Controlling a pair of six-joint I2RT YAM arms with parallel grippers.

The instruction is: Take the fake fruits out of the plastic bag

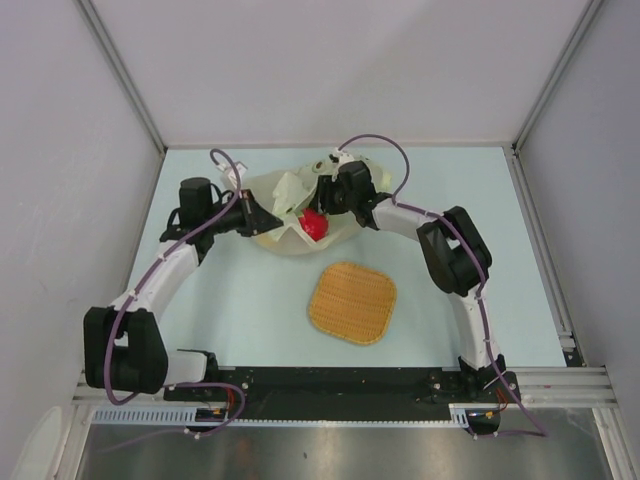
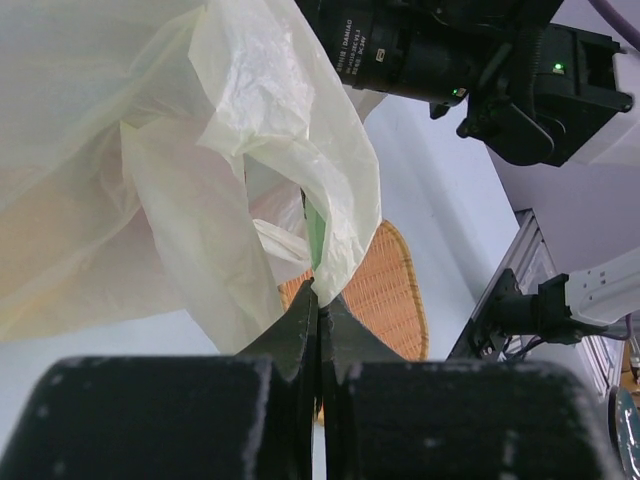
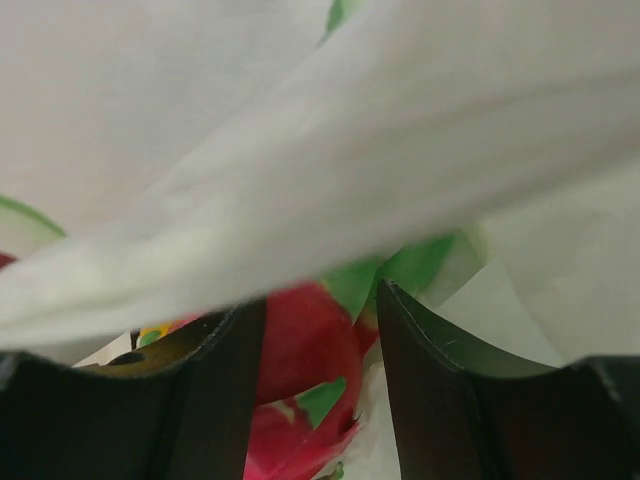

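Observation:
My right gripper moves down deeper into the bag (image 1: pixel 290 195) next. It then closes on the dragon fruit's green tips, since they lie below it and show between its fingers.
The pale yellow-green plastic bag (image 1: pixel 290 195) lies crumpled at the back of the table. My left gripper (image 1: pixel 276 214) is shut on a fold of the bag's edge (image 2: pixel 330 240) and holds it up. A red dragon fruit (image 1: pixel 314 224) with green tips shows at the bag's mouth. My right gripper (image 1: pixel 320 208) reaches into the bag from the right. In the right wrist view its jaws (image 3: pixel 320 320) stand open around the dragon fruit (image 3: pixel 300 350); there is a gap on the right side. Bag film (image 3: pixel 330 150) drapes over the fingers. A yellow bit (image 3: pixel 150 333) peeks out at the left. A green-rimmed avocado printed on the bag shows at the left edge.
An orange woven square mat (image 1: pixel 351 302) lies in front of the bag, toward the near side, and shows behind the left fingers (image 2: pixel 395 290). The right arm's forearm (image 2: pixel 450 50) hangs above the bag. Grey walls close in the table on three sides.

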